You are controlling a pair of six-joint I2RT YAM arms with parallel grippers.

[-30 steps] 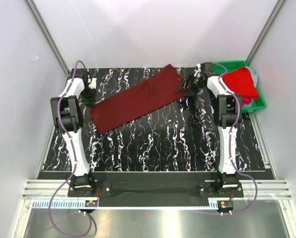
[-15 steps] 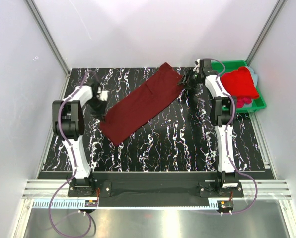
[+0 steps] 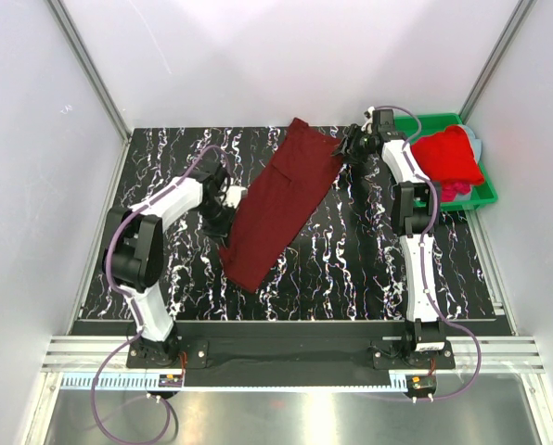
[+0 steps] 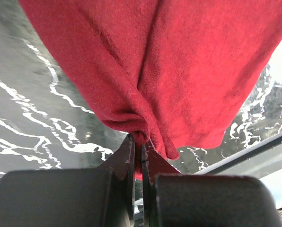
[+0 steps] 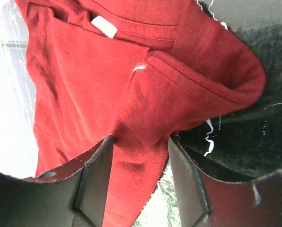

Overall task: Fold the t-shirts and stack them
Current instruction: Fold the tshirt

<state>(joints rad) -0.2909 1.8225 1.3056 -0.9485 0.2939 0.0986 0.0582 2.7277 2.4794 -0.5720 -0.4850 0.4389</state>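
The t-shirt slants, so my left gripper moves back and to the right in the top view next. It will then release the folded t-shirt's lower corner on the side away from the bin.
A dark maroon t-shirt (image 3: 281, 199), folded into a long strip, lies slanted across the black marbled table (image 3: 351, 269). My left gripper (image 3: 226, 215) is shut on the strip's left edge near its lower end; in the left wrist view the cloth (image 4: 179, 71) bunches into the closed jaws of the left gripper (image 4: 141, 142). My right gripper (image 3: 348, 150) stands at the collar end, open. Its fingers (image 5: 96, 175) straddle a fold of the shirt (image 5: 84, 85) below the white neck label (image 5: 104, 26). A bright red t-shirt (image 3: 448, 156) lies heaped on the green bin.
The green bin (image 3: 487, 195) stands at the back right corner with a bit of pink cloth (image 3: 462, 188) under the red one. White walls close in the table on three sides. The arm bases sit at the near edge.
My left gripper has swung the shirt's lower end rightwards and towards me, turning the strip from nearly crosswise to steeply slanted. The collar end stayed by the right gripper, which barely moved.
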